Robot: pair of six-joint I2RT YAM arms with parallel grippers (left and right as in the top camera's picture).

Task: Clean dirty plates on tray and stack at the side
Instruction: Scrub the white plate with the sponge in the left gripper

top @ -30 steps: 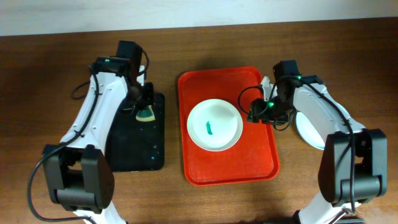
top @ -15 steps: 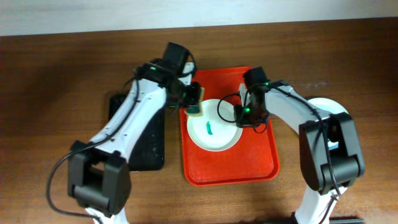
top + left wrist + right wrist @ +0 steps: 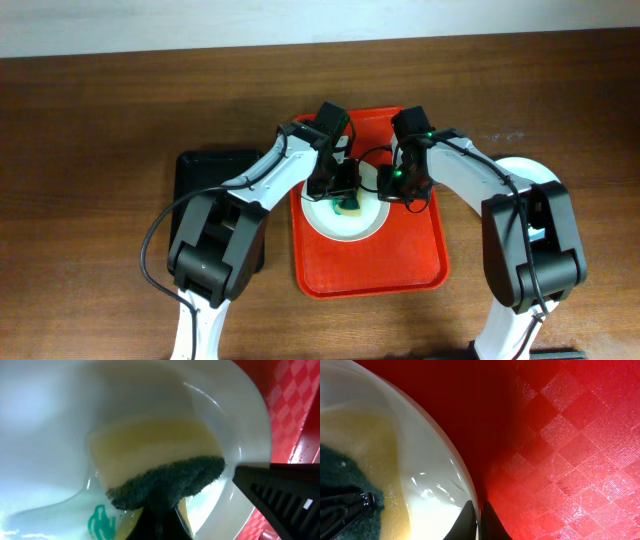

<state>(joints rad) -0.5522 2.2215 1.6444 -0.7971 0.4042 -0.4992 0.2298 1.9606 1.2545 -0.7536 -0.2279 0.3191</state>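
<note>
I will lift the sponge [image 3: 351, 208] with my left gripper next, move it across to the left in the overhead view, lower it and let it go, because the black tray's bare bottom is there.
A white dirty plate [image 3: 328, 224] lies in the red tray [image 3: 400, 268]. My left gripper [image 3: 345, 193] is shut on a yellow sponge [image 3: 351, 208] with a dark green scouring face and presses it onto the plate's middle. In the left wrist view the sponge [image 3: 155, 457] covers much of the plate [image 3: 45, 425], and a green smear [image 3: 101, 520] shows beside the left gripper [image 3: 161, 521]. My right gripper [image 3: 393, 188] is shut on the plate's right rim. The right wrist view shows the right gripper [image 3: 479, 519] pinching the rim [image 3: 455, 467] above the tray floor [image 3: 565, 435].
A black tray [image 3: 215, 190] lies left of the red tray. A white plate [image 3: 532, 180] sits on the table at the right, partly under my right arm. The right gripper's black finger [image 3: 280, 492] enters the left wrist view.
My left arm has swung from the black tray over to the plate, carrying the sponge onto its middle. My right gripper has moved to the plate's right rim and shut on it.
</note>
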